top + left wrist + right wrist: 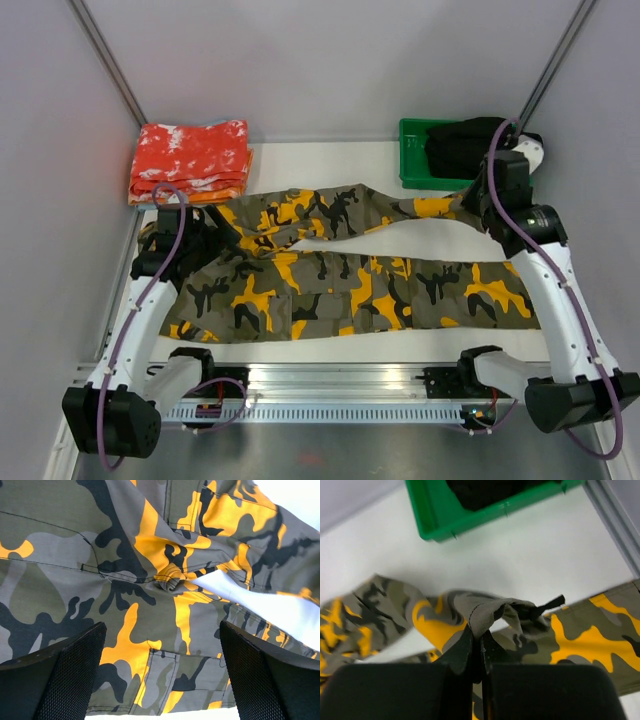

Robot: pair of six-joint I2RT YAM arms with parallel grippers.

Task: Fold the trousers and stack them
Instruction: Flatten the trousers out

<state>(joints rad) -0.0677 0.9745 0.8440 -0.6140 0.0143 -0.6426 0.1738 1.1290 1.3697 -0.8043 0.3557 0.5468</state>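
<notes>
My right gripper should next move the cuff [495,611] down toward the bare tabletop between the green bin and the near leg and let go of it, because the cuff is still hanging raised.
The camouflage trousers [330,280] lie spread across the table, waist at the left and legs running right. The near leg lies flat. The far leg rises toward the back right, where my right gripper [468,203] is shut on its cuff and holds it off the table. In the right wrist view the gripper [478,636] pinches the cuff [495,611]. My left gripper [162,245] hovers over the waist end. In the left wrist view it [162,672] is open and empty, with the seat and crotch of the trousers [170,582] below it.
A stack of red-orange white-speckled folded cloths [190,162] sits at the back left. A green bin [418,160] holding a black garment [462,145] stands at the back right, just behind the right gripper; the bin also shows in the right wrist view [432,510]. Grey walls enclose the table.
</notes>
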